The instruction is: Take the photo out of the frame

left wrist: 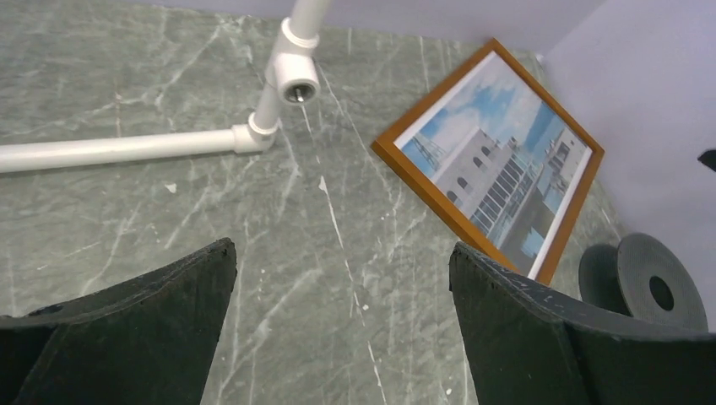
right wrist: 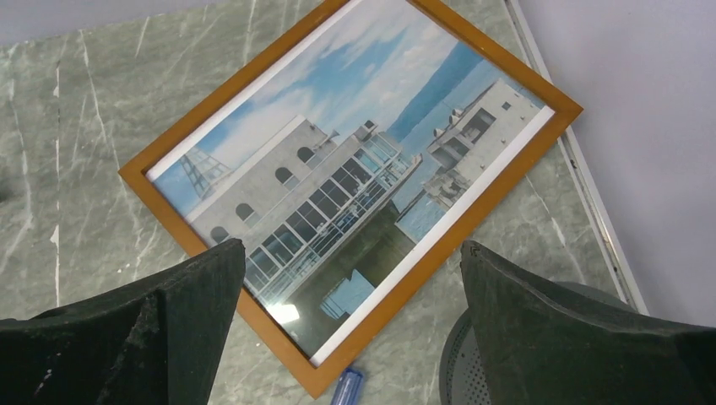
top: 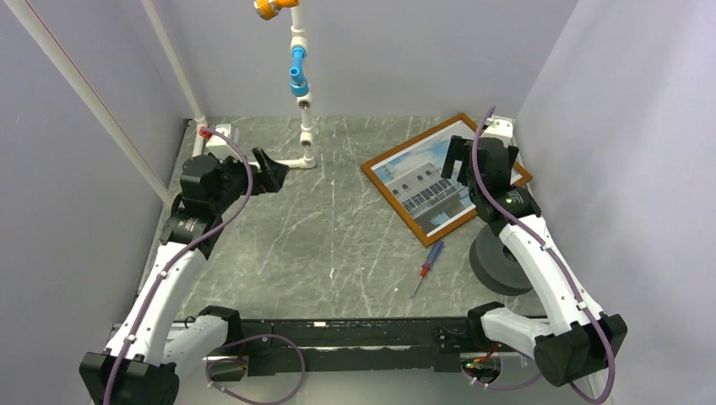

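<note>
The frame's pipe-side edge lies below my right gripper and to its left in the top view, so I swing over and down next, turning to match its slant.
The frame (top: pixel 397 205), a thin reddish-brown wooden rectangle, lies flat and turned at an angle on the far right of the table. The photo (top: pixel 418 181) of a white building under blue sky sits inside it. My right gripper (top: pixel 460 160) hovers open above the frame's right part and hides some of it. In the right wrist view the photo (right wrist: pixel 338 152) and frame (right wrist: pixel 380 324) lie below the gripper (right wrist: pixel 353 246), whose jaws stand wide with nothing between them. My left gripper (top: pixel 281 169) is open over bare table at the far left. Its view shows the gripper (left wrist: pixel 342 249), the photo (left wrist: pixel 498 160) and the frame (left wrist: pixel 422 181) off to the right.
A screwdriver (top: pixel 432 256) with a blue and red handle lies just in front of the frame's near corner. A black spool (top: pixel 498 257) stands near the right arm. A white pipe structure (top: pixel 302 118) rises at the back centre, close to the left gripper. Walls enclose three sides.
</note>
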Tool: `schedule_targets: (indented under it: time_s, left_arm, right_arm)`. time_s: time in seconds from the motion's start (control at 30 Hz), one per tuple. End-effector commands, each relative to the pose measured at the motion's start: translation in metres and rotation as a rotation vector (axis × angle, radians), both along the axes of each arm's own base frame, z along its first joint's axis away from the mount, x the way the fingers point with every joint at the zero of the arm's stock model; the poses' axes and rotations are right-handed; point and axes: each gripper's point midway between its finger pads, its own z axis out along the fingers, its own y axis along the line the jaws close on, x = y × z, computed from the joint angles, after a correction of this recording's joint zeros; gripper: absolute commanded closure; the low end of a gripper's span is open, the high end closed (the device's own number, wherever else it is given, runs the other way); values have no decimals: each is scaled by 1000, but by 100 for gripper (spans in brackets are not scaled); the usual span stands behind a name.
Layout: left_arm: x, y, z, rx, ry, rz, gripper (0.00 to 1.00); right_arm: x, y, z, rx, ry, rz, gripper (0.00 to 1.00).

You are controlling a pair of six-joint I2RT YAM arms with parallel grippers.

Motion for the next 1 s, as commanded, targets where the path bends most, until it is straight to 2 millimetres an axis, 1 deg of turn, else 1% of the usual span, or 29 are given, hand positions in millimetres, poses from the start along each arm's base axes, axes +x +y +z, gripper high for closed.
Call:
schedule_targets:
  time_s: [0.0,0.1,0.2,0.27,0.4,0.53,0.6,0.67,0.73,0.87,0.97]
  left_arm:
    - [-10,-13,1,22,-46,-26,1]
    - [-18,-17,-8,23,-26,-39,1]
    - [-25,-13,-15,15,-5,-14,1]
    - [-30,-7,-14,7,-23,14,1]
    - [-38,14,-17,-12,-33,130,1]
    - [-47,17,-18,-9,-51,130,1]
    - [-50,12,-20,-18,-33,105,1]
    - [-52,1,-22,-29,-8,46,1]
    - [-54,-13,-25,-52,16,-32,1]
    - [-57,-37,-29,-117,53,-150,1]
    - [-61,-52,-36,-178,75,-227,1]
  right_arm:
    - [11,2,-2,-12,1,23,0]
    - [21,9,-22,-25,78,51,0]
    - [26,25,-36,-8,107,138,0]
    - [28,32,-46,2,122,174,0]
    - [30,47,-68,16,191,255,0]
    - [29,69,-93,26,258,355,0]
    - [27,82,-105,12,295,407,2]
    - [24,99,-116,-1,337,481,10]
    - [23,111,-128,-24,381,525,16]
    - [22,125,-147,-35,428,576,20]
    - [20,136,-163,-9,466,629,30]
